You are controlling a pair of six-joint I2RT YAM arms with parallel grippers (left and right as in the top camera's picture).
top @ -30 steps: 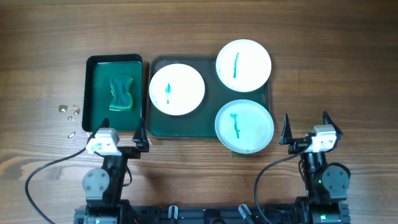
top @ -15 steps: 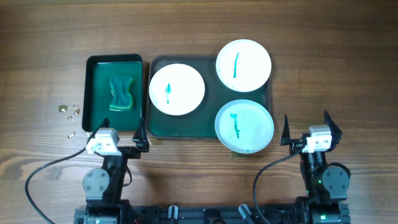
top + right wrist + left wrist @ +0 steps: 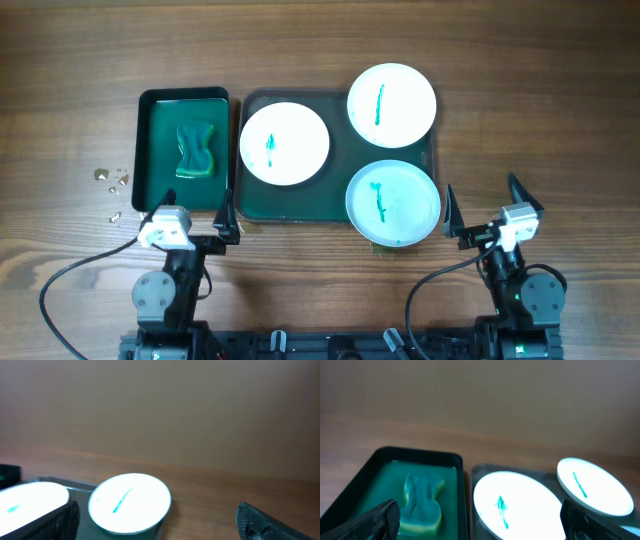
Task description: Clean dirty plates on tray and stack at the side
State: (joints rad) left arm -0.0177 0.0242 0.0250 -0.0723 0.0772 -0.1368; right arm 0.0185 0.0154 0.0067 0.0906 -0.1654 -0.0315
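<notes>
The bin-side plate's mid-tray rim (image 3: 327,146) lies left of my right gripper in the overhead view, so this gripper moves outward across the tray (image 3: 335,208) and tips down onto it next.
Three white plates with teal smears rest on the dark tray (image 3: 335,208): one at the left (image 3: 284,143), one at the back right (image 3: 391,105), one at the front right (image 3: 393,203). A green sponge (image 3: 197,150) lies in a green bin (image 3: 160,110) left of the tray. My left gripper (image 3: 192,219) is open and empty at the bin's front edge; its wrist view shows the sponge (image 3: 422,502) and the left plate (image 3: 520,507). My right gripper (image 3: 485,205) is open and empty, just right of the front right plate; its wrist view shows the back right plate (image 3: 130,502).
Small bits of debris (image 3: 110,180) lie on the wooden table left of the bin. Cables run from both wrists, looping out left of each arm to the table's front edge.
My right gripper has turned and shifted a little left, toward the front right plate. The left arm and the plates have not moved.
</notes>
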